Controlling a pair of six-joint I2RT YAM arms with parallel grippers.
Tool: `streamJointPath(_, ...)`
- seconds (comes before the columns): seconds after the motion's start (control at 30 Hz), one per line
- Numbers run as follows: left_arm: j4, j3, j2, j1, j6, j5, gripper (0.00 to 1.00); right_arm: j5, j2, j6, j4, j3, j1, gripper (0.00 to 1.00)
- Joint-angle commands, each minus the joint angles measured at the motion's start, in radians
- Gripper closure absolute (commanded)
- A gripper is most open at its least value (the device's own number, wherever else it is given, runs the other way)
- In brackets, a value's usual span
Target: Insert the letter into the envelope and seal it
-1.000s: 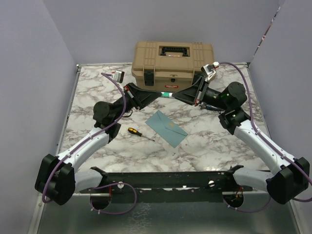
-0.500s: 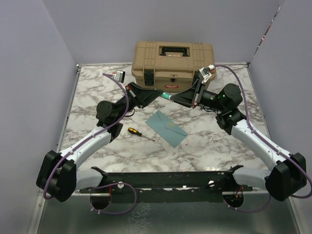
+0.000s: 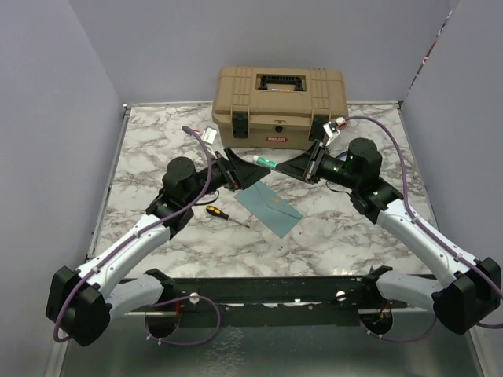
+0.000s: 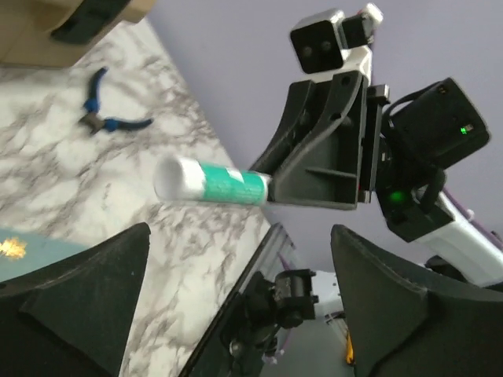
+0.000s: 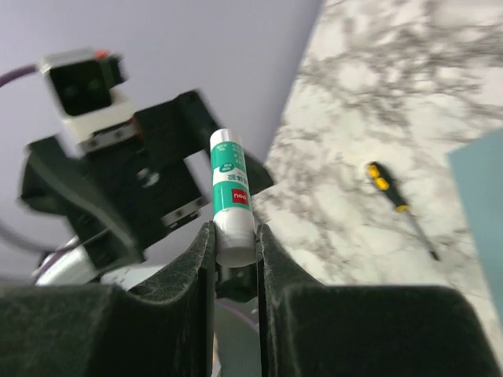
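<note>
My right gripper is holding the glue stick and needs to lower it onto the marble between the envelope (image 3: 269, 206) and the blue pliers. It should release the white end there, since that marble is bare.
The teal envelope (image 3: 269, 206) lies flat in the middle of the marble table, and its edge shows in both wrist views (image 4: 31, 251) (image 5: 479, 204). My right gripper (image 3: 281, 166) (image 5: 233, 229) is shut on the white end of a green-and-white glue stick (image 3: 265, 160) (image 5: 231, 188) and holds it above the table behind the envelope. My left gripper (image 3: 253, 170) (image 4: 240, 232) faces the free end of the glue stick (image 4: 212, 181). It is open, a short way off, with nothing between its fingers.
A tan toolbox (image 3: 279, 104) stands at the back of the table. A yellow-handled screwdriver (image 3: 222, 214) (image 5: 393, 196) lies left of the envelope. Blue pliers (image 4: 106, 118) lie near the toolbox. A black rail (image 3: 267, 290) runs along the near edge.
My left gripper has opened and drawn back from the glue stick, which stays in my right gripper. Both arms have shifted down.
</note>
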Motion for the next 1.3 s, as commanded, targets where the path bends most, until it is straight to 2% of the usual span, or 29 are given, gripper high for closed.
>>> streamJointPath(0.0,-0.377,0.025,-0.086,-0.009,0.215,-0.204,0.01,0.243,0.028,-0.102,-0.204,-0.035,-0.001,1.00)
streamJointPath(0.1,-0.500,0.035,-0.098,-0.002,0.270,-0.320,0.01,0.331,0.070,-0.123,-0.199,-0.063,-0.003,1.00)
streamJointPath(0.23,-0.581,0.042,-0.091,0.003,0.312,-0.409,0.01,0.396,0.151,-0.148,-0.124,-0.098,-0.005,1.00)
streamJointPath(0.4,-0.591,0.056,-0.050,0.003,0.318,-0.398,0.01,0.514,0.283,-0.237,-0.015,-0.089,-0.007,1.00)
streamJointPath(0.53,-0.611,0.085,-0.015,0.005,0.328,-0.402,0.01,0.613,0.366,-0.348,0.183,-0.165,-0.007,1.00)
streamJointPath(0.77,-0.621,0.115,0.006,0.006,0.360,-0.414,0.01,0.601,0.508,-0.455,0.323,-0.179,-0.007,1.00)
streamJointPath(0.87,-0.633,0.140,0.029,0.009,0.387,-0.353,0.01,0.587,0.536,-0.481,0.403,-0.208,-0.008,1.00)
streamJointPath(0.97,-0.663,0.184,0.071,0.013,0.402,-0.305,0.01,0.600,0.561,-0.489,0.356,-0.186,-0.007,0.99)
streamJointPath(1.0,-0.674,0.196,0.078,0.014,0.407,-0.304,0.01,0.602,0.563,-0.490,0.337,-0.182,-0.008,0.93)
streamJointPath(1.1,-0.716,0.223,0.089,0.014,0.418,-0.347,0.01,0.623,0.551,-0.491,0.283,-0.178,-0.007,0.66)
streamJointPath(1.27,-0.839,0.291,0.101,0.019,0.431,-0.434,0.01,0.665,0.517,-0.494,0.136,-0.144,-0.008,0.45)
